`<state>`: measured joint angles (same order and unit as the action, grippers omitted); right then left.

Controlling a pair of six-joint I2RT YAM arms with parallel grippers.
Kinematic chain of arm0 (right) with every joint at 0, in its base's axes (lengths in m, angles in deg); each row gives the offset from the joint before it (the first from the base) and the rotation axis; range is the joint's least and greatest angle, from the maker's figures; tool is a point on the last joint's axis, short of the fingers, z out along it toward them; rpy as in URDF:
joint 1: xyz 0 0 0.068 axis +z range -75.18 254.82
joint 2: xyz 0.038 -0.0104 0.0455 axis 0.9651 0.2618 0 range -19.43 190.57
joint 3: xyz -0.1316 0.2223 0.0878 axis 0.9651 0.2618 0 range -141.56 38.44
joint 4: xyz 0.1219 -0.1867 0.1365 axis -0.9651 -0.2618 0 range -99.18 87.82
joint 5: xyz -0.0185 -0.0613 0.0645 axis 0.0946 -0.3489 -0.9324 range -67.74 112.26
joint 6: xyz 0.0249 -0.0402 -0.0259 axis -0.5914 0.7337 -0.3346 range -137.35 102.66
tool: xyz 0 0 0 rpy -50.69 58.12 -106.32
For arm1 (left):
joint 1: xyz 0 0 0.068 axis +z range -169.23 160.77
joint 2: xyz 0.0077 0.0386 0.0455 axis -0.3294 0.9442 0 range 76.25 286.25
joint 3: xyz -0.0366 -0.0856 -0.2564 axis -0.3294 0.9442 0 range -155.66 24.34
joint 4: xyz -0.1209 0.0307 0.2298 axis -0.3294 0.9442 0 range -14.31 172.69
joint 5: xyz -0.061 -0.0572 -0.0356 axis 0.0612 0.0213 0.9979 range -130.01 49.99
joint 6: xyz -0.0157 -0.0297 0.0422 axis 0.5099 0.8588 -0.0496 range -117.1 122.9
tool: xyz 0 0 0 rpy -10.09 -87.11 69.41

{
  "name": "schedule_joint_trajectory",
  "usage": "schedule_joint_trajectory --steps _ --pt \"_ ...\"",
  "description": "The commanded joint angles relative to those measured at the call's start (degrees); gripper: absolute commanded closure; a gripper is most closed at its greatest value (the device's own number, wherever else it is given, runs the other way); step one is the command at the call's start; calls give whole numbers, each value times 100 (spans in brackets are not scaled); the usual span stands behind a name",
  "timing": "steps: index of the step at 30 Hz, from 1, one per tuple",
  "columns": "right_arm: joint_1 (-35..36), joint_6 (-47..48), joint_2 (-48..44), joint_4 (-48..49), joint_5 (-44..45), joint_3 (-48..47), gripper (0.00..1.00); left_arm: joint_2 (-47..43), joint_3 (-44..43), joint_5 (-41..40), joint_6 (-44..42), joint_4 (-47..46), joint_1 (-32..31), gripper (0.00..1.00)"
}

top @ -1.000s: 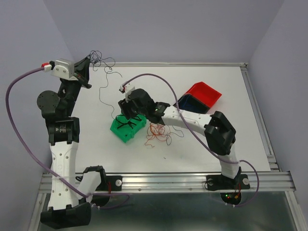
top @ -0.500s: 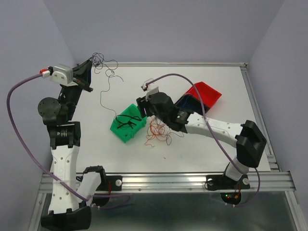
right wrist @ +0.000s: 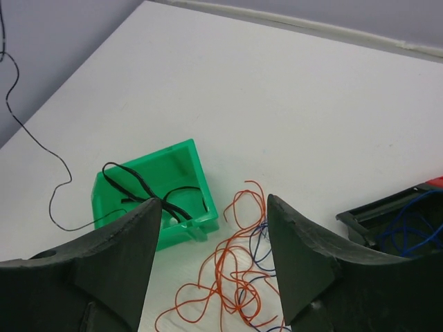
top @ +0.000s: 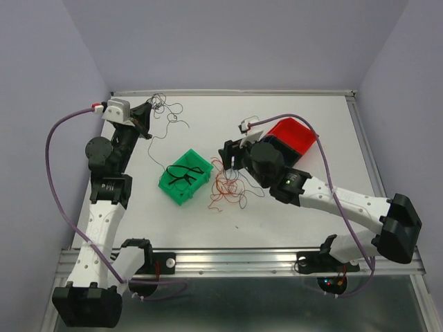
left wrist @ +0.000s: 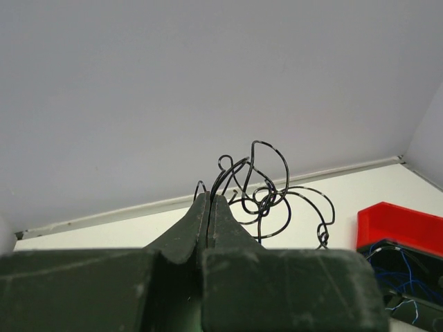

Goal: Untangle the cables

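I will next move my left gripper back and toward the right in the top view, then lower it over the green bin (top: 197, 160) to let go, since black cables lie there.
My left gripper (top: 143, 115) is shut on a curly black cable (top: 165, 108), held up at the far left of the table; in the left wrist view the jaws (left wrist: 210, 202) pinch it and its loops (left wrist: 266, 192) stick out beyond. One strand trails down toward the green bin (top: 197, 160). Black cables (right wrist: 138, 187) lie in that bin (right wrist: 196, 164). My right gripper (top: 232, 156) is open and empty above a tangle of red cables (top: 227, 188) with a blue cable (right wrist: 257, 250) among them (right wrist: 232, 280).
A red bin (top: 296, 135) stands at the back right, also in the left wrist view (left wrist: 401, 225). A dark bin (right wrist: 360, 216) holding blue wires (right wrist: 405, 225) sits beside it, mostly hidden by my right arm from above.
The left arm has come down over the table's far left with the black cable. The right arm has drawn back from the green bin to above the red tangle.
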<state>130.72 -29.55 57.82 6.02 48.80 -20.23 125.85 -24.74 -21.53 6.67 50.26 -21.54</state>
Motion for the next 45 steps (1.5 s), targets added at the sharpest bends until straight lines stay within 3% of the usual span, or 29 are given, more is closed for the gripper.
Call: schedule_joint_trajectory --steps 1,4,8,13,22,32,33,34,35,37,38,39,40,41,45 --pt "-26 7 -70 533 -970 234 32 -276 249 -266 -350 -796 -59 100" --pt "-26 183 263 927 -2230 286 28 -302 355 -284 -351 -884 -59 100" --pt "-27 175 912 1901 -2802 374 18 -355 320 -152 -316 -893 -59 100" --pt "-27 -44 1483 2887 -3409 104 16 -469 145 -178 -263 -631 -59 100" --pt "141 -308 3232 3547 -3797 -1181 16 -443 92 182 -70 -516 -59 100" --pt "167 -168 4245 3855 -4201 -2200 20 -338 -102 525 159 -243 -59 100" --pt "167 -194 4358 3890 -4245 -2305 26 -320 -110 569 177 -252 -59 100" --pt "167 -212 4403 3899 -4237 -2341 26 -302 -111 569 177 -252 -59 100" --pt "158 -221 4430 3943 -4176 -2359 38 -294 -102 604 194 -252 -59 100" --pt "167 -256 4474 3995 -3904 -2342 53 -250 -84 630 203 -243 -59 100" --pt "167 -230 4456 4022 -3833 -2263 70 -241 -67 639 186 -243 -59 100" --pt "167 -212 4430 4074 -3763 -2210 78 -241 -49 665 151 -252 -59 100" --pt "167 -203 4360 4092 -3571 -2123 94 -223 -14 761 116 -252 -59 100" --pt "158 -212 4307 4101 -3421 -1948 99 -214 12 832 -59 -252 -59 100" --pt "53 -369 3939 4171 -2919 -1307 99 -232 205 990 -350 -147 -51 100"
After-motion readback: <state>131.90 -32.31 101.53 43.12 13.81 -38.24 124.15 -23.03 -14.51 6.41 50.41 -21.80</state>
